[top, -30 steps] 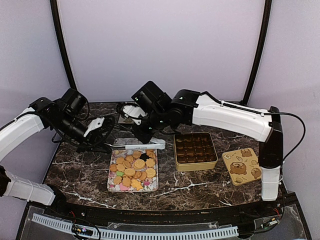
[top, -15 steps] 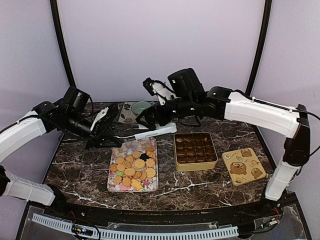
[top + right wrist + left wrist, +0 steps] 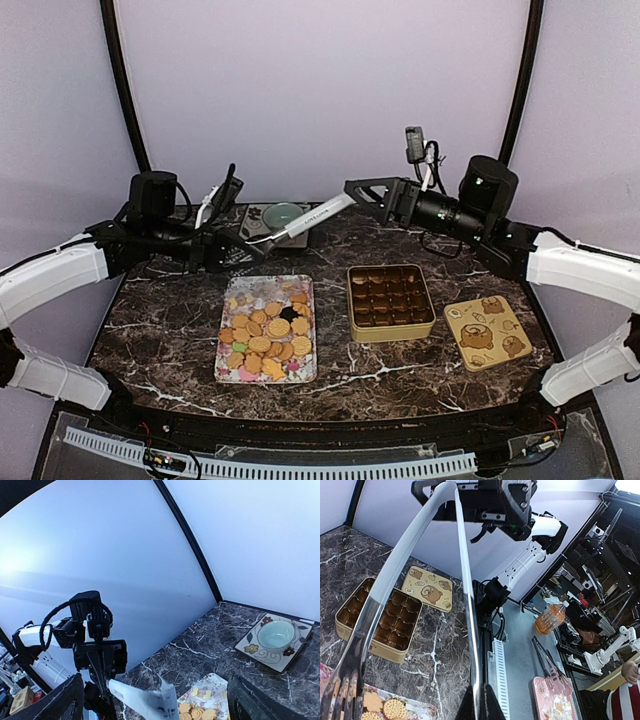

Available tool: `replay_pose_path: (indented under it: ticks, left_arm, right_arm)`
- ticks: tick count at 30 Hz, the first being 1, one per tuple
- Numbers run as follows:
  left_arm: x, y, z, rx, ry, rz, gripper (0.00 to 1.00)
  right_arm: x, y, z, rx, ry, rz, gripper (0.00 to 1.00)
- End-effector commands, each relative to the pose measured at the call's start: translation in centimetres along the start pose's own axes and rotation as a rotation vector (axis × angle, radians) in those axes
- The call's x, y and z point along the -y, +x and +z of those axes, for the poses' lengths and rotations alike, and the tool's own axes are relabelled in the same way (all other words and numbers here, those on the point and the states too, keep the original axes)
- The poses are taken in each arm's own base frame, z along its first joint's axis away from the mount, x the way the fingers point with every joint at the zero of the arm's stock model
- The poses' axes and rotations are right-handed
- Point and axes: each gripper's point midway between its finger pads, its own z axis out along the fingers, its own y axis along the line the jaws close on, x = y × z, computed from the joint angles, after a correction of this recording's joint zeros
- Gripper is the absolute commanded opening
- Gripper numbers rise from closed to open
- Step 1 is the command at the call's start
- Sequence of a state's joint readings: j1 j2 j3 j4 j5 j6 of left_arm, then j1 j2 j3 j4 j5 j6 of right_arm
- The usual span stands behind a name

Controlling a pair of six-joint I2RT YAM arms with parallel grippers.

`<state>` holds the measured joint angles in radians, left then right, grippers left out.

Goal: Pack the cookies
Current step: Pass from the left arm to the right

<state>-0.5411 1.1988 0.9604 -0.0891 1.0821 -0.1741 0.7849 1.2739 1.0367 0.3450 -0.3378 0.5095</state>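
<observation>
The tongs' white end (image 3: 328, 211) (image 3: 156, 701) lies to my right gripper's left in the top view, so next my right gripper should move that way, open fingers astride it, and close.
The cookies (image 3: 264, 333) lie on a floral tray (image 3: 226, 372) at centre front, mostly golden, a few pink, green and dark; they also show in the wrist views (image 3: 390, 709) (image 3: 197, 711). My left gripper (image 3: 238, 243) (image 3: 480, 707) is shut on one arm of white-and-silver tongs (image 3: 300, 222) (image 3: 400, 565), which slant up to the right above the table's back. The tongs' far end reaches my right gripper (image 3: 362, 197) (image 3: 160, 710). That gripper is open, its fingers (image 3: 55, 700) far apart on either side of the tongs' end (image 3: 145, 700).
A golden tin (image 3: 391, 331) (image 3: 350, 625) with empty compartments sits right of the tray. Its bear-printed lid (image 3: 486, 332) (image 3: 427, 587) lies further right. A pale green bowl (image 3: 282, 213) (image 3: 276, 635) rests on a flowered square plate at the back.
The tongs rose from the tray's top edge into the air. My right gripper opened, and its arm swung back to the right and up. The left arm lifted with the tongs.
</observation>
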Motion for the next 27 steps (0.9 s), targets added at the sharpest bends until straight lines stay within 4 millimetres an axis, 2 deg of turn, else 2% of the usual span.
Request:
replay_pose_path:
  ticks: [1,7,15,20,23,27]
  left_arm:
    - [2.3,-4.1,-0.5,0.095,0.075,0.091,0.00]
    - [2.2,-5.0,-0.7,0.109,0.064,0.113,0.00]
    - [1.5,-5.4,-0.7,0.119,0.051,0.135,0.00]
    - [1.5,-6.1,-0.8,0.127,0.049,0.152,0.00]
    - [1.7,-6.5,-0.9,0.131,0.052,0.166,0.00]
    - [2.0,-6.7,-1.1,0.127,0.059,0.180,0.00]
  right_arm:
    - [-1.8,-2.1,-0.7,0.161,-0.142,0.080,1.00]
    - [-2.4,-1.4,1.1,0.142,-0.246,0.134,1.00]
    - [-4.3,0.3,3.8,0.091,-0.371,0.169,1.00]
    - [-5.4,-0.3,4.5,0.104,-0.459,0.194,0.90]
    - [-5.3,0.7,5.6,0.075,-0.487,0.210,0.82]
    - [-5.7,1.0,6.0,0.059,-0.534,0.225,0.71]
